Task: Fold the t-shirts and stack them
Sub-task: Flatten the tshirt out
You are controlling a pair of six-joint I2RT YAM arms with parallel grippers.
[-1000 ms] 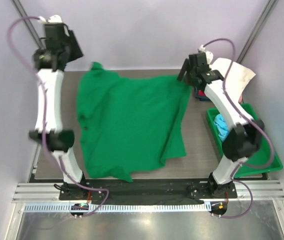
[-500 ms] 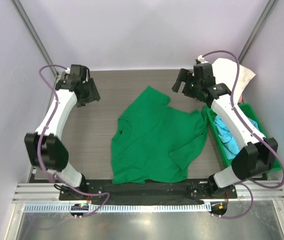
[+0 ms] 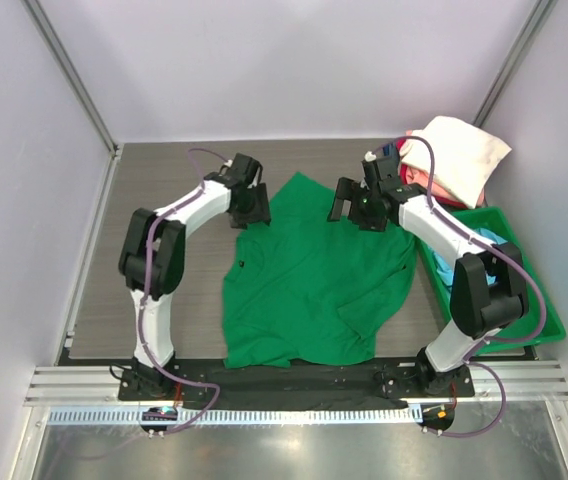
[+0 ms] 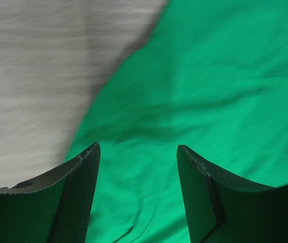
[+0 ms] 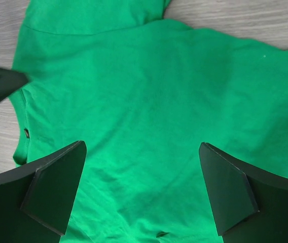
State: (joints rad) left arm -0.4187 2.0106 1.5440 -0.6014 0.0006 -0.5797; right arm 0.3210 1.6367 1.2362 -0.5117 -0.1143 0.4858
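Note:
The doubled-over t-shirt flap's tip (image 3: 343, 312) lies below my right gripper and nearer my base, so my right gripper will next draw back and lower to it to unfold the flap.
A bright green t-shirt (image 3: 309, 275) lies rumpled and unfolded in the middle of the table, its V-neck towards the left. My left gripper (image 3: 248, 206) hangs low over the shirt's far left edge. It is open, with only green cloth (image 4: 210, 76) below its jaws (image 4: 139, 152). Over the far right part of the shirt, my right gripper (image 3: 348, 206) stands open wide (image 5: 143, 146) above the cloth (image 5: 149, 86) and holds nothing. A cream t-shirt (image 3: 459, 150) lies folded at the back right on top of a pink-red one (image 3: 420, 177).
A rigid green bin (image 3: 529, 310) stands at the right edge with a light blue t-shirt (image 3: 443, 266) inside. Bare wooden table (image 3: 99, 250) shows left of the green shirt. Frame posts rise at both back corners.
A second ago the left gripper had already let go of the green shirt, which was still spread out above the table. They opened, the shirt dropped into a rumpled heap, and both arms came down and inward over its far edge.

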